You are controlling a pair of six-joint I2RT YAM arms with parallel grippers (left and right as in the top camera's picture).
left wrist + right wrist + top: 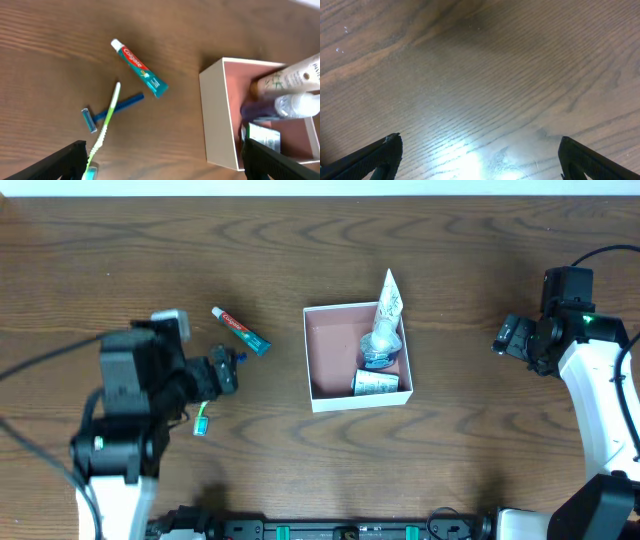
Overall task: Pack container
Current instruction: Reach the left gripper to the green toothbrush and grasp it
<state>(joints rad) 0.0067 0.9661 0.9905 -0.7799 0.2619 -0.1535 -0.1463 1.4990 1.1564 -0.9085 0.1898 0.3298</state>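
Note:
Next, the left gripper moves down and to the left in the wrist view onto the toothbrush's ridged white section (98,144), which is clear of the blue razor.
The container (311,360) is a square white box with a pinkish-brown inside at the table's middle; it also shows in the left wrist view (217,115). It holds a white tube (388,300), a clear bottle (381,345) and a small white pack (375,384). A toothpaste tube (241,330) (140,67), a blue razor (112,107) and a green toothbrush (104,130) lie left of the box. My left gripper (222,373) (162,172) is open above the toothbrush and razor. My right gripper (510,337) (480,165) is open and empty over bare table at the right.
The dark wooden table (470,440) surrounds everything. Black cables run at the left edge (40,360) and far right (600,252).

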